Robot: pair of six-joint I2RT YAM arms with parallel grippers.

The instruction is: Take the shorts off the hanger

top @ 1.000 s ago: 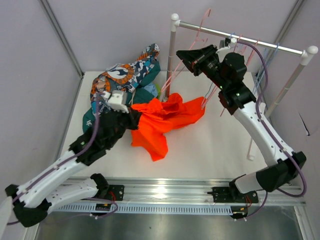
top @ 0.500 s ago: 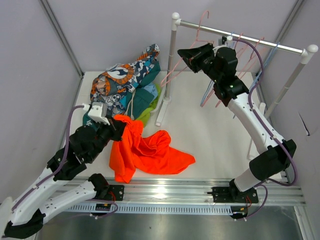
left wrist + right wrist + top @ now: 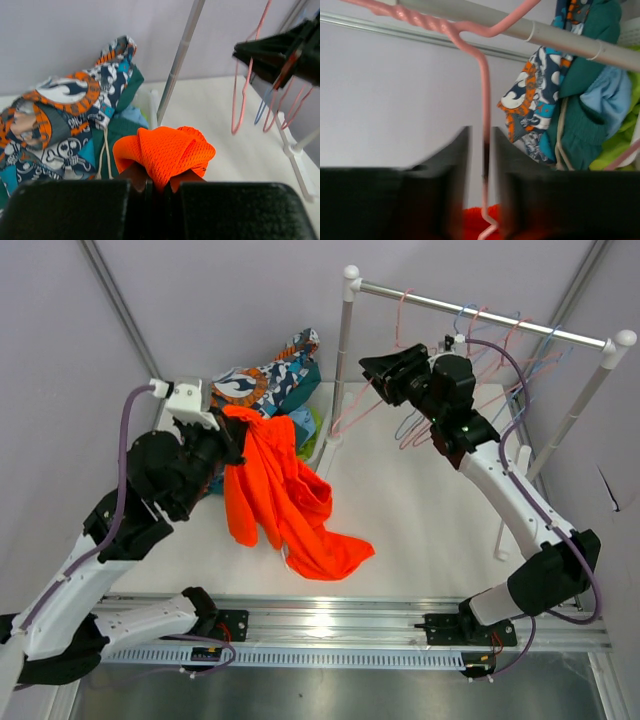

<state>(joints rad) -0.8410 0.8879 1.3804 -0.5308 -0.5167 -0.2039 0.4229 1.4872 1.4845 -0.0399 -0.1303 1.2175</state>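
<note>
My left gripper rises high next, then moves outward and down onto the printed shorts. The orange shorts' lower end trails atop the table before the pile.
The bright orange shorts hang from my left gripper, which is shut on a bunched fold of them and held high beside the pile; their lower end trails onto the table. In the left wrist view the left gripper pinches the mesh fabric tightly. My right gripper is up by the rail. Seen from the right wrist, the right gripper stands slightly open around the wire of a bare pink hanger, whose hook is over the rail.
A pile of shorts lies at the back left, the teal-white-orange print on top, with dark teal, light blue and lime green under it. Several bare hangers hang on the rail. The rack's upright posts stand on the table.
My left gripper has lifted the orange shorts from the table up and back toward the pile. My right gripper has shifted a little by the rail and its jaws have parted around the pink hanger.
</note>
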